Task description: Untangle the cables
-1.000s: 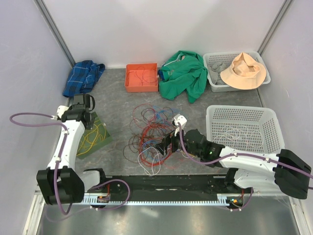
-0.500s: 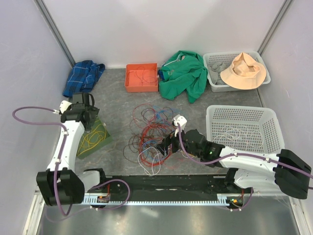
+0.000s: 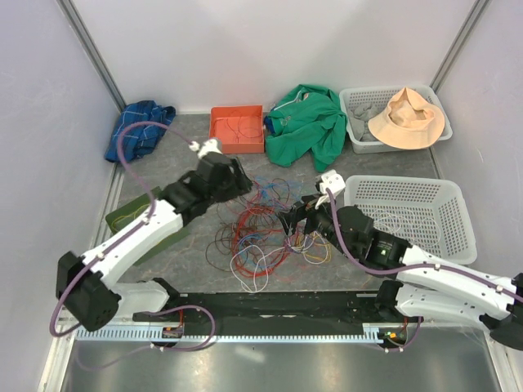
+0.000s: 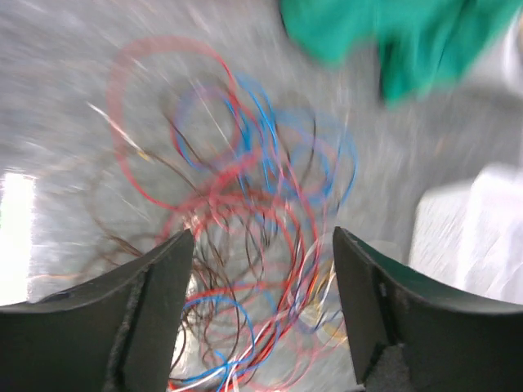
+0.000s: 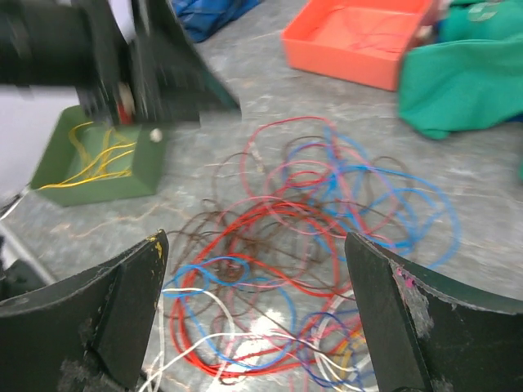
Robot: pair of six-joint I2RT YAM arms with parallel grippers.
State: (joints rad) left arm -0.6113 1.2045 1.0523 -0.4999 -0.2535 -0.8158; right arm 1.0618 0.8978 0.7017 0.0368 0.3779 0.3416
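Next, the left gripper moves down to the far part of the tangle, onto the thin pink cable beside the blue loops, because it lies on top there.
The cables [image 3: 260, 227] lie as a loose tangle of red, blue, brown, pink and white loops mid-table. My left gripper [image 3: 242, 184] hovers over the tangle's far left side. In the left wrist view the left gripper [image 4: 261, 237] is open, with the blurred cables [image 4: 245, 196] below it and nothing between its fingers. My right gripper [image 3: 292, 222] is at the tangle's right edge. It stands wide open [image 5: 255, 242] above the cables [image 5: 302, 220], apart from them. Yellow cables [image 5: 96, 160] lie in a green tray [image 5: 57, 180].
The green tray [image 3: 129, 211] is partly under the left arm. An orange tray [image 3: 237, 131], a blue cloth [image 3: 139, 131], a green cloth [image 3: 310, 122] and a grey bin with a hat [image 3: 406, 118] line the back. A white basket [image 3: 409, 214] stands right.
The left arm has swung from over the green tray at the left to above the cable tangle, and its gripper has opened. The right gripper has pulled back up and to the right.
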